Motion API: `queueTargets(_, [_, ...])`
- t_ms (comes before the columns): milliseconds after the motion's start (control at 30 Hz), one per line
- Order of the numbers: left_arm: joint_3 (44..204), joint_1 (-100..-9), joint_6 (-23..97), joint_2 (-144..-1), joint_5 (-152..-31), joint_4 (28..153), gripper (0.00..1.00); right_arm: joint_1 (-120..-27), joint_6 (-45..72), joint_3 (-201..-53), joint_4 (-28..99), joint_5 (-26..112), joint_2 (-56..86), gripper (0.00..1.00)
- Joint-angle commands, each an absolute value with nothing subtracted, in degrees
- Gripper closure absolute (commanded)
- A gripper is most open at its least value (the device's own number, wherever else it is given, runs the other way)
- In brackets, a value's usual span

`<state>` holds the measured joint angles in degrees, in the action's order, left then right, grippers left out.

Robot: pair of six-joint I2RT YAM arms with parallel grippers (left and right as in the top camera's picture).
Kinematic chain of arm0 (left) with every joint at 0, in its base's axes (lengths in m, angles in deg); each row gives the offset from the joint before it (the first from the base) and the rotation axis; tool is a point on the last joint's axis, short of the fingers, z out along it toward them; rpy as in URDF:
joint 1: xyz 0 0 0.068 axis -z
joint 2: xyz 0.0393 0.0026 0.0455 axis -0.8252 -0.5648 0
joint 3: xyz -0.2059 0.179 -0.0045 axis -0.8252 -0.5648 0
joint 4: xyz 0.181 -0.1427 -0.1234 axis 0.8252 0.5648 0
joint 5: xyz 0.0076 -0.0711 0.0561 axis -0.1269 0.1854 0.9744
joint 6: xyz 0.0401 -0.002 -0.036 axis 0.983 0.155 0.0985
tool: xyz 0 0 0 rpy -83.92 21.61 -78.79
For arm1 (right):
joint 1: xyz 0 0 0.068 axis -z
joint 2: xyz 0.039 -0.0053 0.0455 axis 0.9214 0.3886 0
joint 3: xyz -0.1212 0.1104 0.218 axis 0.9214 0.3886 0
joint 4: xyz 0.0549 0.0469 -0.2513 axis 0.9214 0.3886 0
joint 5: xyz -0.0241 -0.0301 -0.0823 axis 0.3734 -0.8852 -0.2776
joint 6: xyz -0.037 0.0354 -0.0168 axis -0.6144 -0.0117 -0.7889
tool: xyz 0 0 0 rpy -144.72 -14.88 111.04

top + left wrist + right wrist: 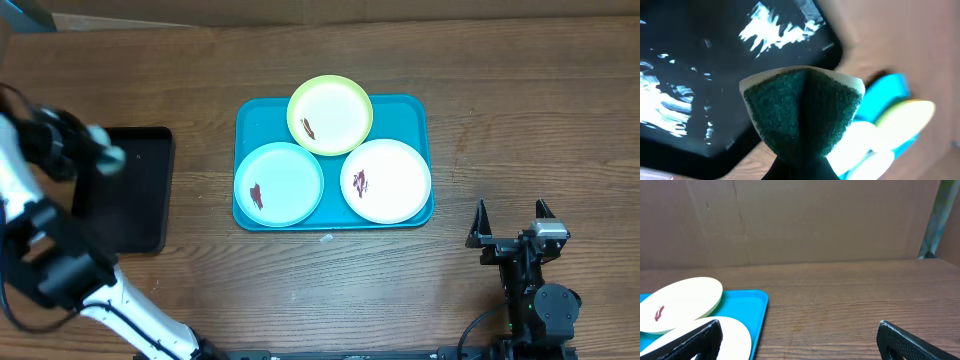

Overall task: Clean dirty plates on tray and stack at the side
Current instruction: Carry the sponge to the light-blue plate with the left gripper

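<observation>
I will move my left gripper across to the pale blue plate [279, 185] [853, 143] next. Then I will lower the scouring pad and let go of it near the middle of the plate.
The turquoise tray [415, 110] holds three plates, each with a dark-red smear: yellow-green [330, 115] at the back, resting partly on the other two, pale blue [279, 184] front left, white [386, 180] front right. My left gripper [105, 150] is raised over the black tray and is shut on a folded dark-green scouring pad [802, 112]. My right gripper [512, 215] is open and empty, raised over the table to the right of the tray. Its wrist view shows the yellow-green plate [680, 302], the white plate [735, 337] and the tray's corner [747, 305].
A smaller black rectangular tray [135, 220] lies at the left, also in the left wrist view [715, 50]. A tiny white scrap [325, 238] lies on the wooden table just in front of the turquoise tray. A cardboard wall [815, 220] stands behind the table.
</observation>
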<state>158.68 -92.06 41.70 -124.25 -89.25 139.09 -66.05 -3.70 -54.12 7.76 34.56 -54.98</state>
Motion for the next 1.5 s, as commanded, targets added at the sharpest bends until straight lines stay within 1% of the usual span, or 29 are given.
queueTargets(0, [153.28, -90.66, 41.31, -125.78, -87.57, 138.3, 0.96, -66.31, -3.92, -53.53, 7.45, 34.63, -55.51, 0.0])
queueTargets(100, [157.0, -90.61, 41.35, -125.72, -87.87, 142.11, 0.96, -66.31, -3.89, -53.53, 7.45, 34.63, -55.51, 0.0])
queueTargets(233, [171.47, -90.83, 42.99, -125.69, -87.87, 152.29, 0.96, -66.31, -3.92, -53.53, 7.45, 34.63, -55.51, 0.0])
queueTargets(300, [178.72, -90.77, 45.22, -124.23, -89.77, 152.88, 0.96, -66.31, -3.89, -53.53, 7.45, 34.63, -55.51, 0.0])
queueTargets(400, [184.01, -89.41, 44.98, -119.25, -92.31, 152.82, 0.96, -66.31, -3.92, -53.53, 7.45, 34.63, -55.51, 0.0])
queueTargets(567, [186.09, -83.1, 43.76, -112.1, -87.52, 152.84, 0.96, -66.31, -4.18, -53.53, 7.35, 34.19, -55.51, 0.0])
queueTargets(700, [183.99, -75.42, 43.69, -110.72, -86.28, 152.84, 0.96, -66.31, -3.78, -53.53, 4.77, 33.19, -55.51, 0.0])
queueTargets(900, [172.19, -60.28, 43.69, -111.36, -85.25, 151.75, 0.96, -66.38, -0.9, -53.53, 0.22, 46.28, -55.51, 0.0])
queueTargets(1033, [161.54, -51.16, 40.85, -113.45, -81.25, 145.15, 0.96, -66.38, 0.54, -53.53, -3.63, 56.68, -55.51, 0.0])
queueTargets(1200, [151.25, -45.7, 38.31, -117.06, -81.03, 137.71, 0.96, -66.27, 3.01, -55.43, -12.7, 59.13, -55.51, 0.0])
queueTargets(1300, [147.01, -44.43, 38.66, -119.01, -81.4, 133.12, 0.96, -65.76, 2.97, -62.47, -7.5, 59.54, -54.68, 0.0])
queueTargets(1400, [143.38, -43.73, 39.36, -120.23, -81.38, 128.27, 0.96, -65.33, 0.32, -72.41, 2.47, 60.68, -50.29, 0.0])
queueTargets(1467, [140.61, -43.34, 40.28, -120.56, -81.32, 124.56, 0.96, -65.35, -2.98, -80.09, 10.06, 62.1, -44.89, 0.0])
